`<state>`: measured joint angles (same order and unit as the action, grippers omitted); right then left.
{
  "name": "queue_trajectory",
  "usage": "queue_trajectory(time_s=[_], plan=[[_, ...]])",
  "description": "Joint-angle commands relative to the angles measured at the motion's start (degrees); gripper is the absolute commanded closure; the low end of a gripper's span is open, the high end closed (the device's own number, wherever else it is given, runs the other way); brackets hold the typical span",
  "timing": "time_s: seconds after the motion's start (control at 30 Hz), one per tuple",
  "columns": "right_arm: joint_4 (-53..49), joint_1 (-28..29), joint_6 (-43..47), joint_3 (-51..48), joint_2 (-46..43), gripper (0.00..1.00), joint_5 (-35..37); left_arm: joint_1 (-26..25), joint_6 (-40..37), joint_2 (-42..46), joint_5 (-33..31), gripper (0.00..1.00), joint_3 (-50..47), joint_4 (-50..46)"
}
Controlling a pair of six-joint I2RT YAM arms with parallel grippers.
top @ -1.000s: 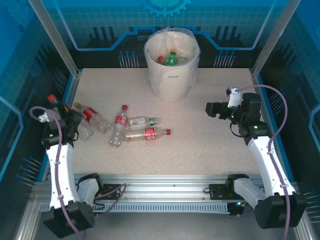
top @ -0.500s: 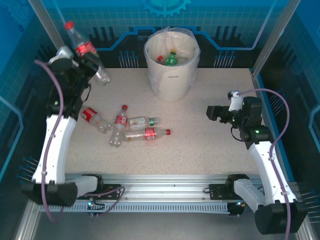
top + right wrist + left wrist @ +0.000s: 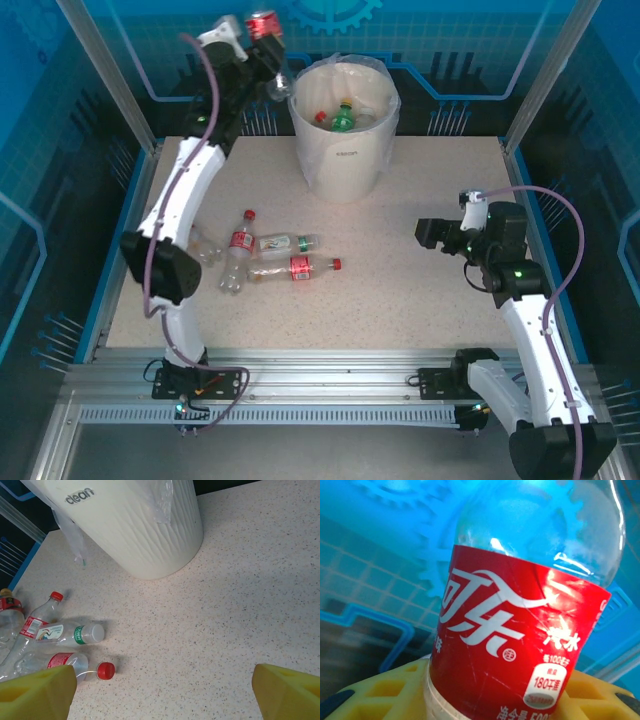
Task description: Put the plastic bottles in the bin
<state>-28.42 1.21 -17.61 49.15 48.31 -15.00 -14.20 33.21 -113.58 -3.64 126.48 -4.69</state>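
Note:
My left gripper needs to move sideways past the bin's rim next, until it is over the bin's opening (image 3: 348,94), and let go of the bottle, since the bottle is still hanging outside the bin.
High at the back left, my left gripper (image 3: 262,55) is shut on a clear plastic bottle with a red label (image 3: 265,24), just left of the bin's rim. The left wrist view has that bottle (image 3: 520,645) seated between the yellow fingers (image 3: 375,692). The bin (image 3: 345,140) is a tall off-white bucket with a clear bag, holding a green bottle (image 3: 343,118) and others. Three bottles (image 3: 237,252) (image 3: 285,243) (image 3: 297,267) lie together on the table's left half. My right gripper (image 3: 432,235) hovers open at mid right, nothing between its fingers (image 3: 37,692).
Another bottle (image 3: 205,247) lies partly behind the left arm. The right wrist view takes in the bin's ribbed wall (image 3: 145,535), a white-capped bottle (image 3: 70,633) and a red cap (image 3: 105,670). Blue walls and metal posts (image 3: 110,80) close in the speckled table (image 3: 420,310).
The left arm has lifted its red-labelled bottle from the table's left edge, swinging it up and right to beside the bin's rim. The right arm has barely moved.

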Motion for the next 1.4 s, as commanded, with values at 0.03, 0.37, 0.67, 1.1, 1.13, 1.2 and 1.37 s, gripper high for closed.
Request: queue_trajectory(time_s=[0.03, 0.37, 0.67, 1.1, 1.13, 1.2, 1.37], plan=[[-2.57, 0.68, 0.27, 0.78, -0.99, 0.08, 1.11, -4.22, -8.15, -8.79, 2.24, 1.00, 12.25, -0.75], [-3.26, 0.70, 1.59, 0.86, -1.01, 0.08, 1.30, -9.70, -14.24, -21.03, 5.22, 1.00, 20.21, -3.34], [-3.67, 0.72, 2.44, 0.78, -1.11, 0.09, 1.48, -10.32, -14.09, -23.96, 5.37, 0.83, 17.51, -3.17], [-3.22, 0.67, 2.16, -0.04, -1.29, 0.08, 1.51, -10.58, -13.83, -24.02, 6.23, 0.32, 14.46, -1.64], [-3.21, 0.66, 2.14, -0.10, -1.29, 0.08, 1.52, -10.58, -13.83, -23.97, 6.27, 0.29, 14.44, -1.62], [-3.12, 0.71, 2.05, -0.19, -1.29, 0.08, 1.51, -10.59, -13.92, -23.89, 6.36, 0.23, 14.57, -1.41], [-3.12, 0.67, 1.96, -0.24, -1.38, 0.08, 1.44, -10.54, -14.07, -23.53, 6.61, 0.16, 14.74, -1.29]])
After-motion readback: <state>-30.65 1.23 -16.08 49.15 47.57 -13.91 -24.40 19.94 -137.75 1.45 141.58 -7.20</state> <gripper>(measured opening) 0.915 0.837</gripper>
